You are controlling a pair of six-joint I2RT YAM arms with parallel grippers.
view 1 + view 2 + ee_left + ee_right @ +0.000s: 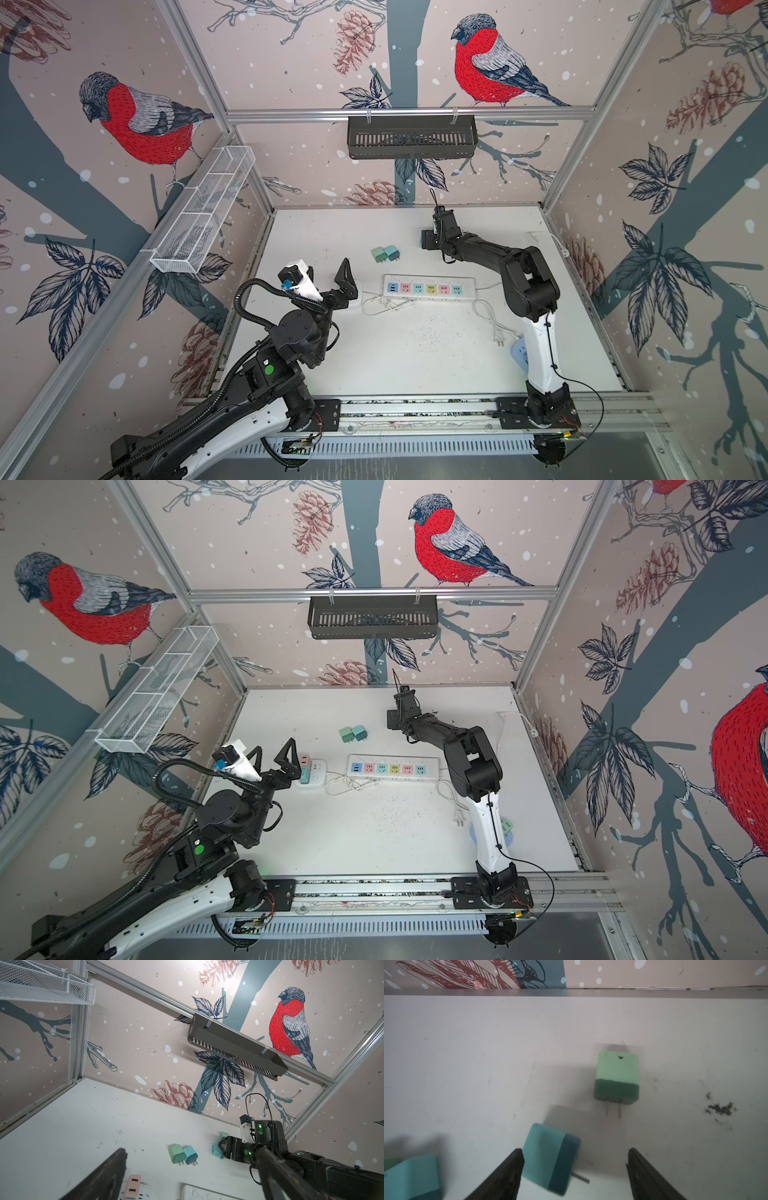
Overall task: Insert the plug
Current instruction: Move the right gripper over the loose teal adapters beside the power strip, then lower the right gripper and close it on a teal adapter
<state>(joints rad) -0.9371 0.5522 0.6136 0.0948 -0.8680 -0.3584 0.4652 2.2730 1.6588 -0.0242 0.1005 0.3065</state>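
Note:
The teal plug's body (550, 1158) is beside just one finger. My right gripper should next go down and slide toward the paired green and blue plugs, so its fingers are on both sides of that body.
My right gripper (575, 1150) is open near the back of the table. A teal plug (550, 1157) sits tilted between its fingers; it touches one finger, with a wide gap to the other. A green plug (616, 1078) lies flat just beyond it. A green plug (378, 254) and a blue plug (391, 252) lie side by side behind the white power strip (428, 286) with its coloured sockets. My left gripper (274, 748) hangs open and empty above a squarish white socket (318, 777), which has a pink adapter (133, 1186) in it.
A loose white cable (382, 305) curls in front of the strip, and its pronged end (498, 338) lies by the right arm's base. A black basket (411, 137) hangs on the back wall. A white wire basket (208, 208) hangs on the left wall.

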